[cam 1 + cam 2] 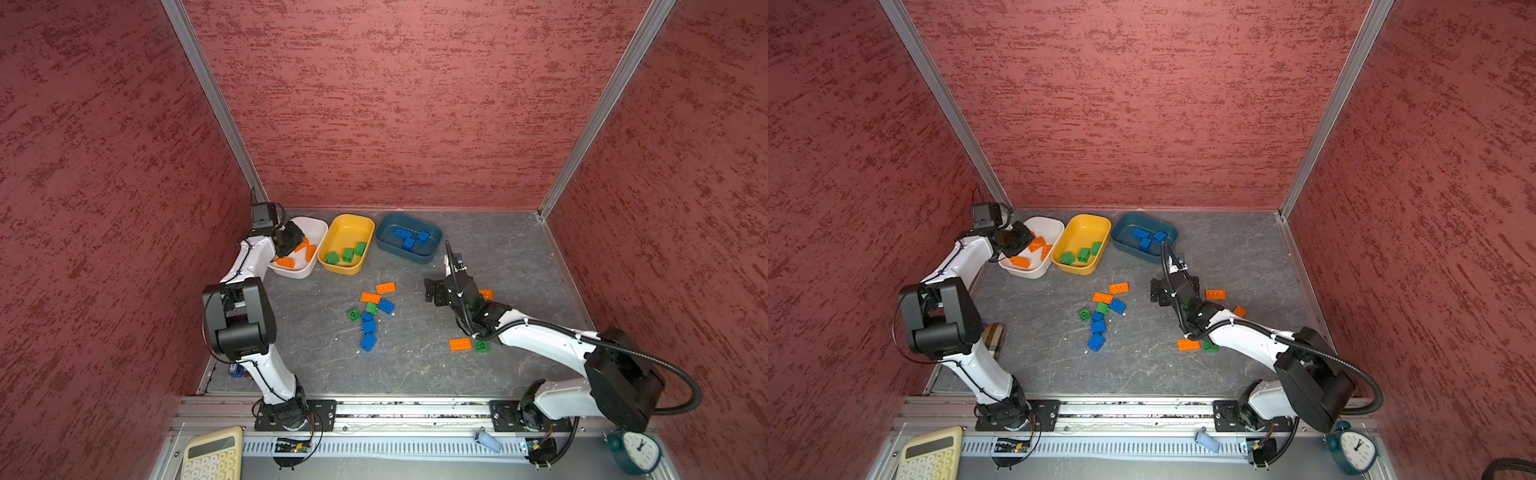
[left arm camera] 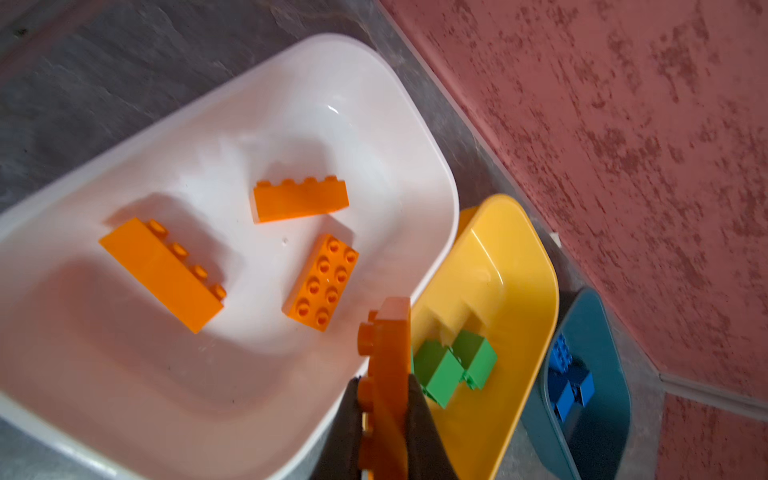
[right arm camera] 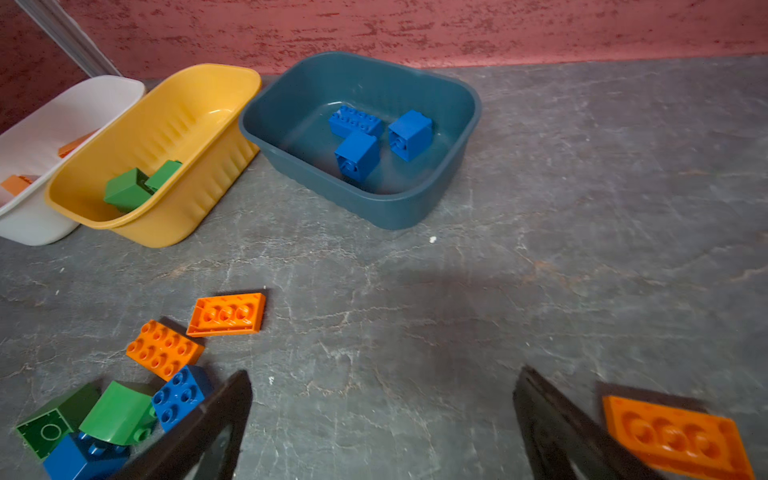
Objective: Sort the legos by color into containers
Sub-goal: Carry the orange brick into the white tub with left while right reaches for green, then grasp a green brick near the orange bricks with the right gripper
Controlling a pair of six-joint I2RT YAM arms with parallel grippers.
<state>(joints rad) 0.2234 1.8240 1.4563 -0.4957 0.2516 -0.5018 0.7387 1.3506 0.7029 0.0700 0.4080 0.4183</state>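
Note:
My left gripper eases out over the white container's bottom between the orange bricks next and releases the flat orange lego, since they share its color.
My left gripper [image 2: 384,395] is shut on a flat orange lego [image 2: 388,340] held on edge over the near rim of the white container [image 2: 332,124], which holds three orange bricks. In both top views this gripper [image 1: 291,241] hangs over that tub's left side. The yellow container [image 1: 347,226] holds green bricks and the teal container [image 1: 432,235] blue ones. My right gripper [image 3: 384,374] stands open above bare floor, nothing between its fingers. A mixed cluster of loose legos [image 1: 370,309] lies to its left, an orange one [image 3: 677,436] just to its right.
An orange brick [image 1: 460,344] and a green brick [image 1: 482,345] lie near the right arm's forearm. Red walls close in the back and both sides. A calculator [image 1: 212,455] and a clock [image 1: 638,451] sit beyond the front rail.

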